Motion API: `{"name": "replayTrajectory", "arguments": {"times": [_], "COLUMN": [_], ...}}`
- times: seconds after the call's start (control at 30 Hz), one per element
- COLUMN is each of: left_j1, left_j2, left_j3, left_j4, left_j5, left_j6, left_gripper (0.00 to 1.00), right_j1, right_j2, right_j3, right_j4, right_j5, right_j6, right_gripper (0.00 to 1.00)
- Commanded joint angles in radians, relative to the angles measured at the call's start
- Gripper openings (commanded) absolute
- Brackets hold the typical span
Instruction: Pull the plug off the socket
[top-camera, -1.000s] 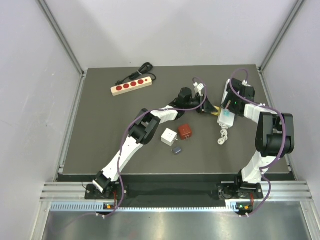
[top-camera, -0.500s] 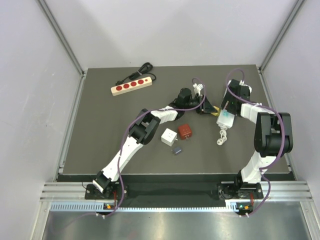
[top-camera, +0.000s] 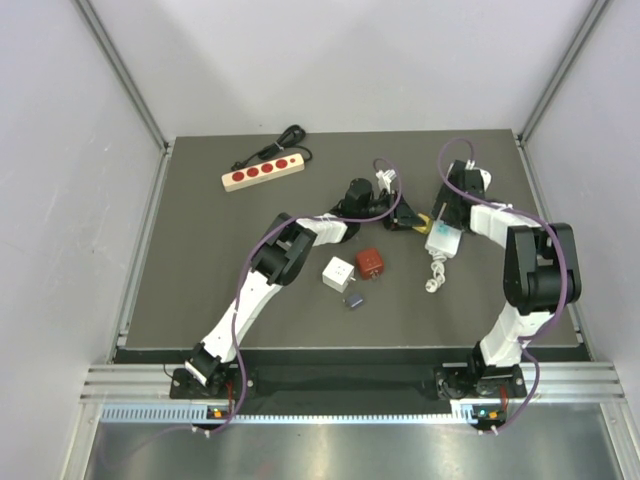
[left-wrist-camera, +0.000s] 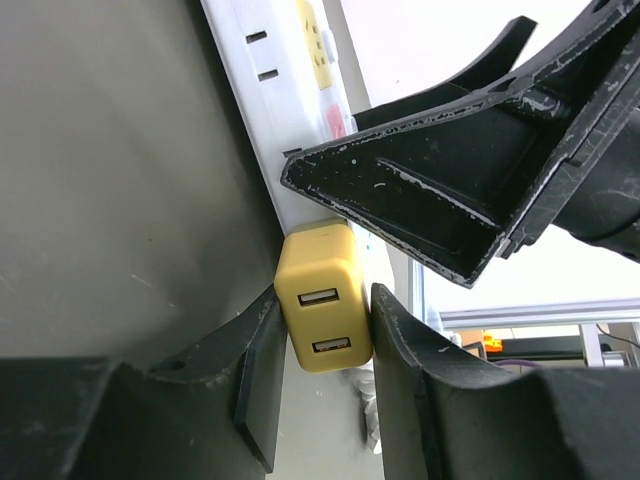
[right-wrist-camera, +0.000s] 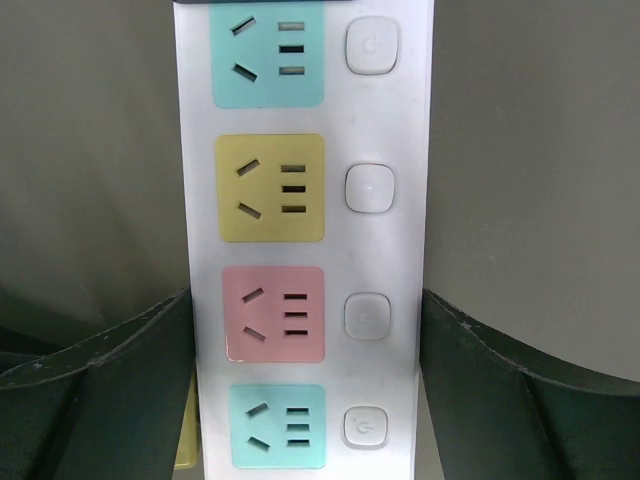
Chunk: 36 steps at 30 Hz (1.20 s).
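Observation:
My left gripper will move back and to the left in the top view to let go of the plug, because bare tabletop by the white adapter (top-camera: 312, 284) is that way.
A yellow two-port USB plug (left-wrist-camera: 322, 310) sits against the edge of a white power strip (right-wrist-camera: 310, 240) that has coloured sockets and a coiled white cable (top-camera: 435, 275). My left gripper (left-wrist-camera: 322, 305) is shut on the plug, one finger on each side. In the top view it (top-camera: 412, 221) is at the table's back middle, and the plug (top-camera: 426, 222) shows just left of the strip (top-camera: 443, 238). My right gripper (right-wrist-camera: 310, 330) is shut across the strip's width, and in the top view it (top-camera: 447, 212) is over the strip's far end. I cannot tell whether the prongs are still seated.
A wooden strip with red sockets (top-camera: 262, 172) and a black plug (top-camera: 291, 133) lie at the back left. A white adapter (top-camera: 338, 273), a red adapter (top-camera: 371, 263) and a small dark block (top-camera: 353, 300) lie mid-table, near the left arm.
Both grippers, the power strip and its coiled cable have shifted a little to the left on the table. My left gripper has closed a little further on the plug; the right grip is unchanged.

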Motion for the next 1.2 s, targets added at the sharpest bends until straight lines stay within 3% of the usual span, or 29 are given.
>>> {"name": "replayTrajectory", "arguments": {"times": [0.0,0.5,0.6,0.63,0.73,0.83,0.93,1.17], "left_j1": [0.075,0.089,0.089,0.089,0.090,0.092,0.093,0.115], "left_j2": [-0.031,-0.114,-0.180,-0.236,-0.349,-0.453,-0.565,-0.931], "left_j3": [-0.022,-0.088,-0.169,-0.214,-0.284,-0.366,-0.499,-0.930], "left_j4": [-0.047,-0.028,-0.049,-0.075,-0.176,-0.211,-0.230,-0.222], "left_j5": [-0.074,-0.091,-0.119,-0.133,-0.192,-0.232,-0.251,-0.390], "left_j6": [0.064,0.123,0.221,0.257,0.386,0.450,0.485,0.499], "left_gripper": [0.00,0.00,0.00,0.00,0.00,0.00,0.00,0.00], "right_j1": [0.003,0.003,0.001,0.001,0.001,0.003,0.003,0.003], "right_j2": [0.002,-0.025,-0.027,-0.027,-0.042,-0.059,-0.067,-0.062], "right_j3": [0.044,0.012,0.012,0.013,0.016,0.021,0.030,0.048], "right_j4": [-0.074,-0.051,-0.047,-0.047,-0.053,-0.070,-0.093,-0.102], "right_j5": [0.184,0.177,0.151,0.143,0.123,0.118,0.124,0.072], "right_j6": [-0.078,-0.093,-0.089,-0.089,-0.086,-0.089,-0.083,-0.069], "right_gripper": [0.00,0.00,0.15,0.27,0.53,0.71,0.83,0.92]}}
